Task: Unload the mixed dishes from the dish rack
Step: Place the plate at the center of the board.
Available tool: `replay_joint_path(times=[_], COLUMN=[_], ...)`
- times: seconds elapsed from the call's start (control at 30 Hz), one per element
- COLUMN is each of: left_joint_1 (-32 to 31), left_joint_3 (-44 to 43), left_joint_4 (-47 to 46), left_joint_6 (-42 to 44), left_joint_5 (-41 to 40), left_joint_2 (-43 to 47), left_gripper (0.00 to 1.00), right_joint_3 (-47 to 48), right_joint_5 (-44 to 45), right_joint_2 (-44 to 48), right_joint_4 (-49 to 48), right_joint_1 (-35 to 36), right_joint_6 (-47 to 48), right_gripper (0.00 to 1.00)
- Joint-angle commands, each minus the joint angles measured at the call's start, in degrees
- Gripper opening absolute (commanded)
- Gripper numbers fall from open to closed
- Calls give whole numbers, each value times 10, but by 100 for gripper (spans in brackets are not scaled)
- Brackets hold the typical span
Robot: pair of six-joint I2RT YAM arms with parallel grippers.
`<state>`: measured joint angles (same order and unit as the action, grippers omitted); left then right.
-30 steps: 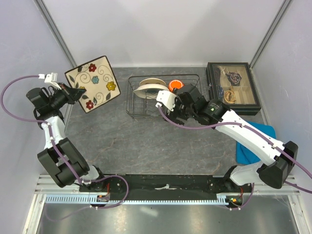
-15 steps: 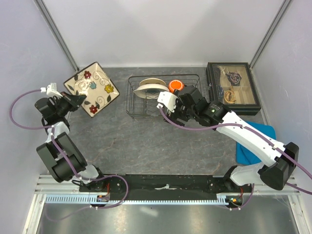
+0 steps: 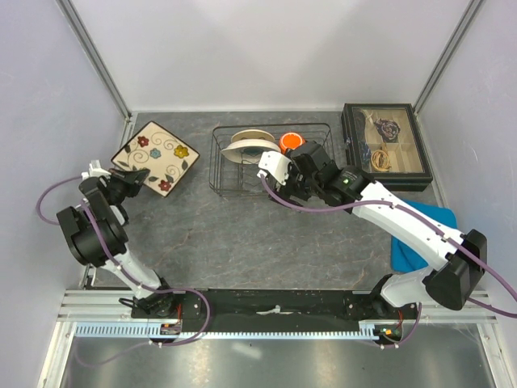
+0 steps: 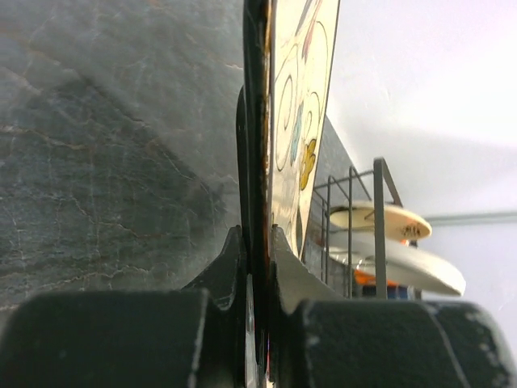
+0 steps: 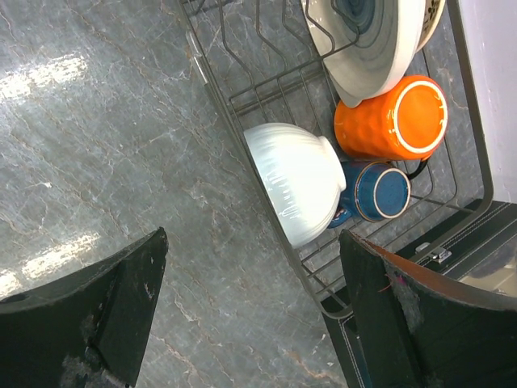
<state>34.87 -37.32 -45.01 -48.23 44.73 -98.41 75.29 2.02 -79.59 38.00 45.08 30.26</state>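
Note:
My left gripper goes down next and sets the square cream plate on the table between dish rack and side (image 4: 208, 141), since the plate still hangs above the table.
The square cream plate (image 3: 155, 153) with flower pattern lies low and nearly flat over the table's back left corner. My left gripper (image 3: 129, 179) is shut on its near edge. In the left wrist view the plate (image 4: 300, 121) shows edge-on between the shut left gripper (image 4: 258, 242). The dish rack (image 3: 216, 166) holds a round pale plate (image 3: 250, 144) and an orange cup (image 3: 289, 141). My right gripper (image 3: 309, 162) hovers open over the rack's right end. Below the open right gripper (image 5: 254, 311) lie a white bowl (image 5: 295, 182), the orange cup (image 5: 392, 120) and a dark blue mug (image 5: 378, 192).
A black glass-lidded box (image 3: 386, 145) of trinkets stands right of the rack. A blue cloth (image 3: 420, 234) lies at the right under my right arm. Walls close in the left, right and back sides.
My left arm has swung down and a little rightward, bringing the flower plate from a raised tilt to nearly flat near the table. The right gripper has barely shifted over the rack.

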Motion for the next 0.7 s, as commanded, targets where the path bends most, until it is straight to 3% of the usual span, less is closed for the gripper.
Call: replay_joint_path(times=[0.0,0.37,0.67], left_joint_1=[-14,-59,-89], left_joint_3=[-20,-56,-76], left_joint_4=[-180,-207,-210], left_joint_6=[-129,-201,-234], left_joint_5=[-18,-94,-149], left_joint_2=[-38,-138,-170], left_gripper=[2,1,1], right_joint_3=[-15,-15,-8], right_joint_5=[-14,-17,-17], right_joint_2=[7,-5,-28], right_joint_4=[-29,-36,-34], right_joint_1=[-5,-11,-17], right_joint_6=[-16,-22,-20], right_gripper=[95,96,95])
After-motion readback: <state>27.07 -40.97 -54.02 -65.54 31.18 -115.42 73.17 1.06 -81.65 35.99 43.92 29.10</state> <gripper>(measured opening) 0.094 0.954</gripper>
